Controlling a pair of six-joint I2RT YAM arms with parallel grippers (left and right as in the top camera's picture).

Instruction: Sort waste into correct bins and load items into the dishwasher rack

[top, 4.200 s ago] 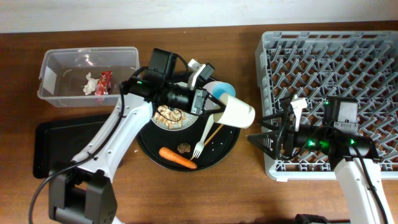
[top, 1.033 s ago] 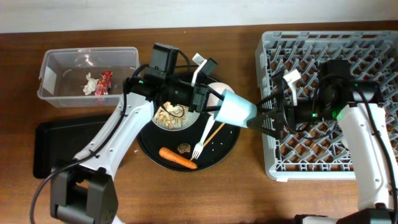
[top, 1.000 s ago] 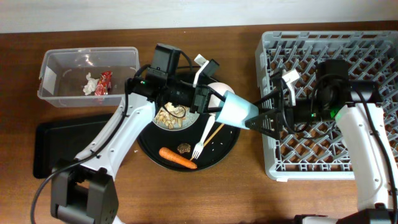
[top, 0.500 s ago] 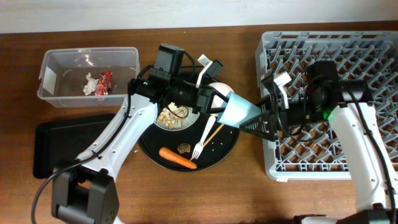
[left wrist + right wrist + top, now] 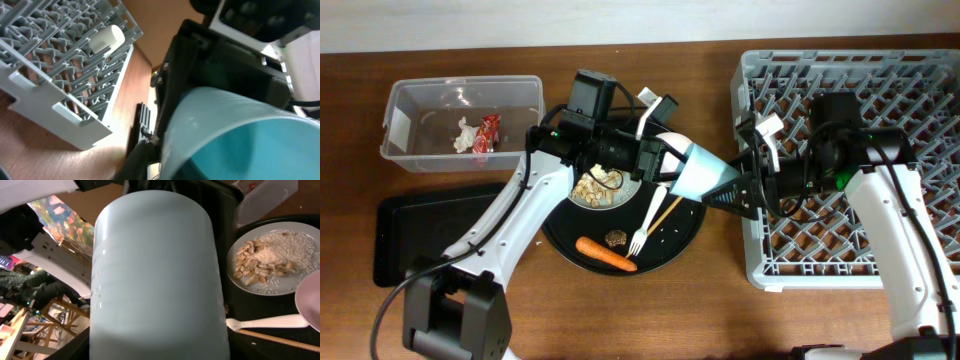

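Note:
The robot's right gripper needs to carry the cup [image 5: 698,173] toward the right in the overhead view next, bring it down and release it, since the rack's wires lie there, below the cup.
My left gripper [image 5: 670,168] is shut on the rim end of a blue-tinted cup [image 5: 698,173] and holds it tilted above the round black tray's right side. The cup fills the left wrist view [image 5: 235,135] and the right wrist view [image 5: 157,275]. My right gripper [image 5: 727,190] reaches out from over the grey dishwasher rack [image 5: 752,262], its fingers shut on the cup's base. On the tray lie a white plate [image 5: 582,200] of beige food scraps [image 5: 597,186], a pale pink bowl [image 5: 669,143], a white fork [image 5: 646,220], a wooden stick [image 5: 666,212], a carrot [image 5: 605,254] and a brown lump [image 5: 615,238].
The clear tub [image 5: 395,105] at the back left holds a red wrapper [image 5: 488,133] and white tissue [image 5: 466,135]. The shallow black rectangular tray [image 5: 410,235] lies in front of it. The round black tray [image 5: 685,235] sits mid-table. The rack's corner shows in the left wrist view [image 5: 65,65].
My right arm has swung from the rack's front left toward the cup, and its fingers have come around the cup's base. My left gripper has tipped the cup toward it and holds it still.

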